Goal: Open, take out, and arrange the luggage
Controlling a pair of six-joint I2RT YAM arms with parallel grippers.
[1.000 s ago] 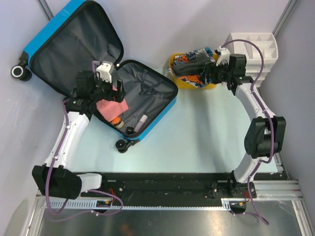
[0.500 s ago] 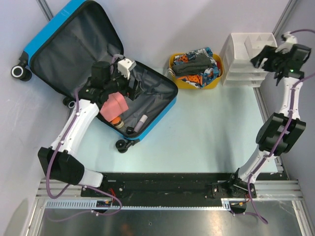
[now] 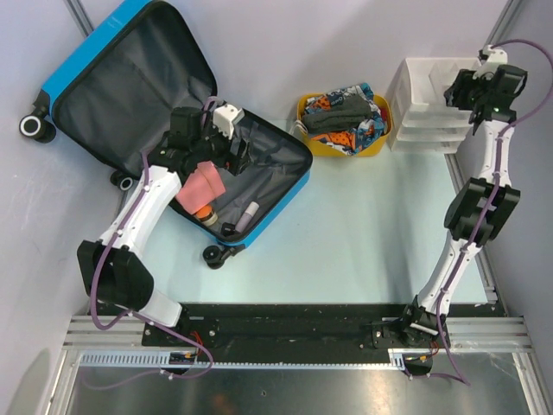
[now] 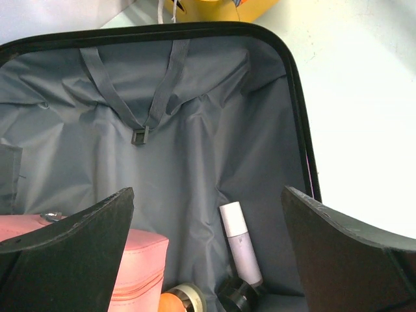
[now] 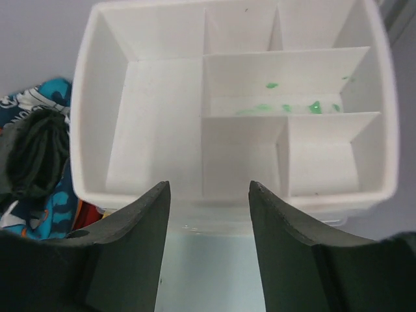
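My left gripper should move down and back onto the white bottle's end with the cap (image 3: 252, 207) (image 4: 234, 220), because the bare lining on both sides leaves room for its fingers.
The luggage (image 3: 112, 78) lies open at the back left, a bright-blue shell with dark grey lining (image 4: 195, 143). Its lower half (image 3: 268, 169) holds a pink pouch (image 3: 200, 183), a white bottle (image 3: 251, 213) and an orange-topped jar (image 3: 204, 212). My left gripper (image 3: 235, 154) hovers over that half, open wide. In the left wrist view the white bottle (image 4: 237, 244) and the pink pouch (image 4: 140, 273) lie between and below its fingers (image 4: 65, 247), untouched. My right gripper (image 3: 460, 92) is open above a white organiser (image 3: 428, 86), with nothing between its fingers (image 5: 130, 260).
A yellow tub (image 3: 341, 143) stuffed with printed clothes stands between the luggage and the organiser. The organiser (image 5: 237, 117) has several compartments, one with green smears. A strap buckle (image 4: 140, 136) hangs on the lining. Walls close in at the left, back and right.
My right arm has swung from the yellow tub to the white organiser at the far right, and its jaws have narrowed. My left gripper has shifted right over the suitcase's lower half.
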